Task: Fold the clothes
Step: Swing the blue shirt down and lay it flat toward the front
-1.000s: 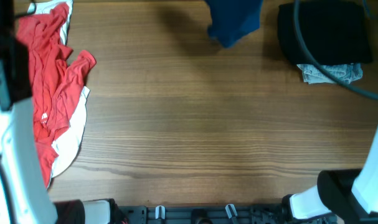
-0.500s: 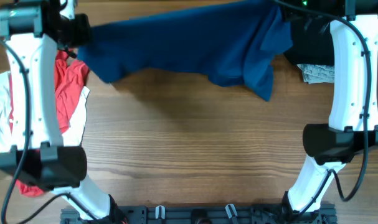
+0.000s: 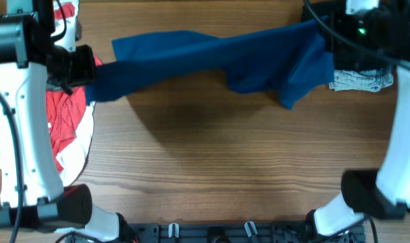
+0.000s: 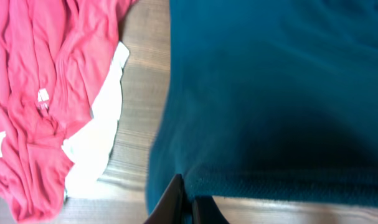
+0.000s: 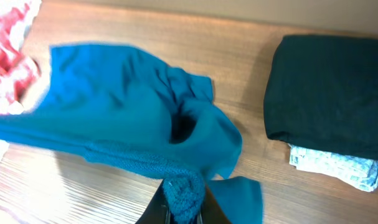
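Note:
I will draw my right gripper back and down over the near bare wood and then release its bunched fold, because the shirt (image 5: 114, 106) hangs stretched above open tabletop.
A dark-blue T-shirt (image 3: 211, 57) hangs stretched across the far half of the table between both arms. My left gripper (image 4: 187, 210) is shut on its left edge, the blue cloth (image 4: 269, 93) covering the right part of that wrist view. My right gripper (image 5: 184, 211) is shut on a bunched fold of the same shirt (image 5: 114, 106) at its right end. The shirt sags in the middle and a loose flap (image 3: 302, 74) droops near the right arm. Red and white clothes (image 3: 66, 121) lie heaped at the table's left edge, seen too as a red garment (image 4: 45, 93).
A folded black garment (image 5: 322, 96) lies on a folded pale grey one (image 3: 360, 81) at the far right corner. The left arm (image 3: 29, 135) and right arm (image 3: 400, 148) stand along the table's sides. Bare wood (image 3: 218, 162) spans the near half.
The blue shirt has come nearer and lower, spread wider between the arms. A second ago only a small blue corner showed at the far edge.

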You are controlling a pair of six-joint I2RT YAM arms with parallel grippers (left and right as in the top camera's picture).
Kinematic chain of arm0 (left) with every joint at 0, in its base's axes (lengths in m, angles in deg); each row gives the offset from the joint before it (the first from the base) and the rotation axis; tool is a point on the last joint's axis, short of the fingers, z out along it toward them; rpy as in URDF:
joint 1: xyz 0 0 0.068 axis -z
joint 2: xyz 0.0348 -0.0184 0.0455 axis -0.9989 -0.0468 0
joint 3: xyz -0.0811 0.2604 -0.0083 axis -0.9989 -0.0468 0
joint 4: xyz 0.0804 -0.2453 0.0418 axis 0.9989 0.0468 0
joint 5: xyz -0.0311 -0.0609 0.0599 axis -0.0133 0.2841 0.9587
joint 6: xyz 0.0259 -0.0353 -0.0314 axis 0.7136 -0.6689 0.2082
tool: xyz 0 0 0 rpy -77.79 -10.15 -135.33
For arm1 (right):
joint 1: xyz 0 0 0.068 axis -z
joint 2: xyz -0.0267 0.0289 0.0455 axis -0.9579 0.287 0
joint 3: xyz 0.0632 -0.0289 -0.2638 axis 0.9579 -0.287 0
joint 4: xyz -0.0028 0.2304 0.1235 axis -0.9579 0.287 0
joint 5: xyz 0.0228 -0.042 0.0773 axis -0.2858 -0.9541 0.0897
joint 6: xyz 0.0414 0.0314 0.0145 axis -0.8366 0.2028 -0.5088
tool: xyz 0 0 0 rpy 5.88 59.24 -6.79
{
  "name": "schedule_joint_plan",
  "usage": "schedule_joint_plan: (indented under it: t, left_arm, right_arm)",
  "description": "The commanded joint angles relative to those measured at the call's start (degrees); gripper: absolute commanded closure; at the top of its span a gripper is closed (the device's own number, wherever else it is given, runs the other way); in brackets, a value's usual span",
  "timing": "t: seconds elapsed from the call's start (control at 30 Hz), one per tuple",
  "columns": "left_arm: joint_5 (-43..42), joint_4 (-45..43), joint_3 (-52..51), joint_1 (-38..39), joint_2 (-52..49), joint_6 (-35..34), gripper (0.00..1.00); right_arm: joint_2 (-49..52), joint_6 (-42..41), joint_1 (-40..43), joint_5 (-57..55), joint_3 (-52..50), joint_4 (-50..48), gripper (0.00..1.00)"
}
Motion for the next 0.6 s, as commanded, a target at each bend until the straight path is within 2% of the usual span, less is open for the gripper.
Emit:
schedule_joint_plan:
  t: [0.0, 0.13, 0.3, 0.33, 0.47, 0.57]
  left_arm:
    - [-0.28, 0.15, -0.76, -0.74, 3.67, -3.76, 0.96]
    - [-0.33, 0.13, -5.92, -0.74, 7.02, -5.53, 0.96]
    - [-1.03, 0.11, -18.36, -0.74, 10.14, -6.67, 0.96]
    - [-2.12, -0.07, -22.58, -0.74, 10.67, -6.71, 0.96]
    - [-11.45, -3.85, -32.57, -0.59, 10.95, -6.84, 0.96]
    - [-14.69, -6.47, -38.38, -0.59, 10.99, -8.59, 0.96]
  right_arm:
    - [-8.55, -5.05, 0.70, 0.26, -7.45, -0.09, 0.96]
    - [-16.76, -6.12, 0.70, 0.28, -25.73, -0.11, 0.96]
    - [-23.69, -8.52, 0.72, 0.31, -45.00, -0.11, 0.96]
    - [-25.51, -9.42, 0.72, 0.68, -50.84, -0.13, 0.95]
    - [-29.29, -17.53, 0.70, 0.96, -64.54, -4.48, 0.96]
    - [-30.71, -21.55, 0.70, 2.34, -73.16, -8.37, 0.96]
